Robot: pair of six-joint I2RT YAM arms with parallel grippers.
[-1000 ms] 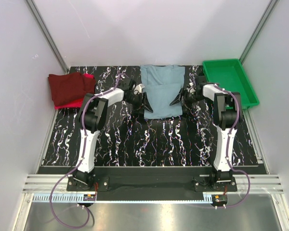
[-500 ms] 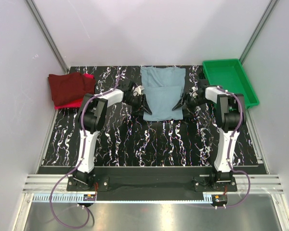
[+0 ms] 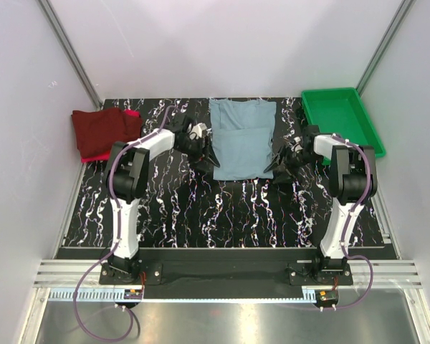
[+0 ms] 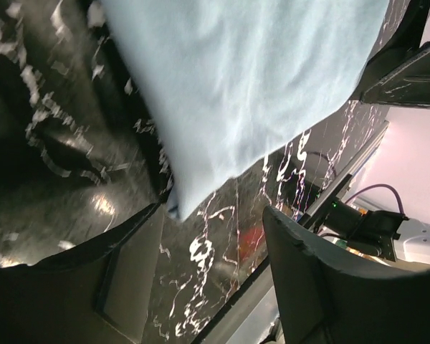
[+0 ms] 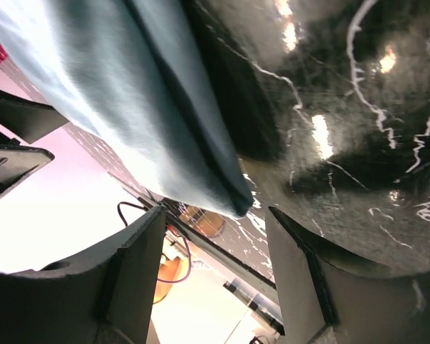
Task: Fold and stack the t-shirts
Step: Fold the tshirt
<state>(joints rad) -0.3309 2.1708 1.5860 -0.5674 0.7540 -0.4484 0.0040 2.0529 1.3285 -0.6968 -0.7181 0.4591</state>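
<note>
My right gripper should next ease onto the near corner of the grey-blue t-shirt on the tray side and close there, since that corner's tip already points between its open fingers.
The grey-blue t-shirt [image 3: 241,140] lies folded flat at the middle back of the table. My left gripper [image 3: 205,159] stands open just off its near left corner, holding nothing. My right gripper [image 3: 279,162] stands open just off its near right corner, also holding nothing. In the left wrist view the shirt [image 4: 251,79] ends in a corner just ahead of my open left gripper [image 4: 213,215]. The right wrist view shows the shirt's [image 5: 129,93] corner just ahead of my open right gripper [image 5: 216,215]. A folded maroon t-shirt [image 3: 100,129] lies on a red t-shirt [image 3: 107,153] at the back left.
A green plastic tray [image 3: 366,130] stands at the back right, close behind the right arm. The black marbled table [image 3: 229,208] is walled in by white panels on both sides and at the back.
Both grippers have drawn back from the grey-blue shirt's near corners, which now lie flat. The left jaws have opened wider. Both arms have swung outward.
</note>
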